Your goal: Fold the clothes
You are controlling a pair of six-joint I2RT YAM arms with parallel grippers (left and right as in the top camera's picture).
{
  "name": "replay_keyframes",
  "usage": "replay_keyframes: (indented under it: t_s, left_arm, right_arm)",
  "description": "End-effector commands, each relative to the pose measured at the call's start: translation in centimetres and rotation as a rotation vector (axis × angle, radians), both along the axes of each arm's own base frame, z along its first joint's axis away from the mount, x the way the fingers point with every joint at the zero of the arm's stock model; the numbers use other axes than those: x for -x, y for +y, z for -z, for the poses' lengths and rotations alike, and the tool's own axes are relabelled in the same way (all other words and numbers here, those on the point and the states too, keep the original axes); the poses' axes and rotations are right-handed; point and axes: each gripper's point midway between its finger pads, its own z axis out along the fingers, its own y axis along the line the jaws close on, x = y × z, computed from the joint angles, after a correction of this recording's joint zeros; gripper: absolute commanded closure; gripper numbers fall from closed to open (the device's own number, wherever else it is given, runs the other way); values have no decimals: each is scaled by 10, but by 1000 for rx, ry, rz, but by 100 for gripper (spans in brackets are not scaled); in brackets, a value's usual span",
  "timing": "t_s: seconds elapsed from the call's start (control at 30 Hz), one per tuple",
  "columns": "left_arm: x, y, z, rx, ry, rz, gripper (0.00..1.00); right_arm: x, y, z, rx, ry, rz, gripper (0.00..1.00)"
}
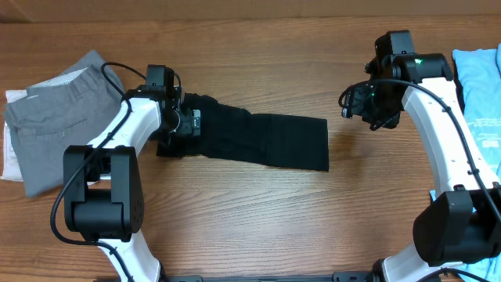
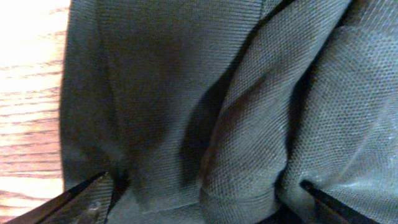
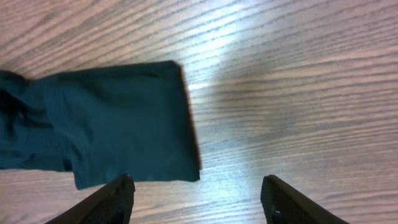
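Note:
My left gripper stays low in place next and closes on the folds of the black garment's bunched end (image 1: 179, 144) (image 2: 249, 137), since the folds already lie between the open fingers.
A black garment (image 1: 258, 139) lies stretched in a long band across the middle of the wooden table, bunched at its left end. My left gripper (image 1: 186, 124) sits on that bunched end. In the left wrist view its jaws (image 2: 205, 186) are wide apart, with folds of the dark fabric (image 2: 186, 93) between them. My right gripper (image 1: 358, 102) hovers to the right of the garment, open and empty. The right wrist view shows its open jaws (image 3: 198, 190) over bare wood, with the garment's right end (image 3: 118, 124) just to the left.
A folded grey pair of trousers (image 1: 55, 117) lies at the far left on top of a white garment (image 1: 11, 153). A light blue garment (image 1: 479, 86) lies at the right edge. Bare wood table (image 1: 313, 219) runs along the front.

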Motion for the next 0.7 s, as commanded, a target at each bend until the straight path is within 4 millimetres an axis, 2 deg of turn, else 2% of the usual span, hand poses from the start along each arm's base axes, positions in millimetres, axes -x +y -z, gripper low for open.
replay_keyframes:
  t_s: [0.0, 0.03, 0.07, 0.13, 0.17, 0.27, 0.33, 0.5, 0.57, 0.63, 0.67]
  left_arm:
    - [5, -2, 20, 12, 43, -4, 27]
    - [6, -3, 21, 18, 46, -1, 41]
    - [6, -5, 20, 24, 46, 0, 45]
    - [6, -4, 20, 24, 46, 0, 63]
    - [6, -4, 20, 24, 46, -1, 76]
    - [6, -2, 18, 23, 46, -5, 96]
    - [7, 1, 15, 19, 47, -11, 96]
    - [-1, 30, -26, -122, 30, -51, 96]
    - [-4, 45, -54, -215, 25, -59, 96]
    - [-9, 58, -90, -291, 4, -69, 96]
    - [-11, 60, -98, -301, -1, -66, 96]
  right_arm:
    - [-1, -3, -2, 11, -5, -3, 31]
    - [0, -3, -2, 11, -2, -4, 31]
    - [1, -3, -2, 11, 1, -4, 31]
    - [2, -4, -2, 11, 5, -4, 31]
    - [2, -4, -2, 11, 6, -4, 31]
    - [3, -4, -2, 12, 8, -4, 31]
    - [3, -4, -2, 12, 8, -4, 31]
    - [2, -4, -2, 12, 5, -3, 31]
    - [2, -4, -1, 12, 7, -3, 31]
    - [2, -4, 4, 13, 21, -3, 32]
    - [2, -4, 6, 13, 26, -3, 32]
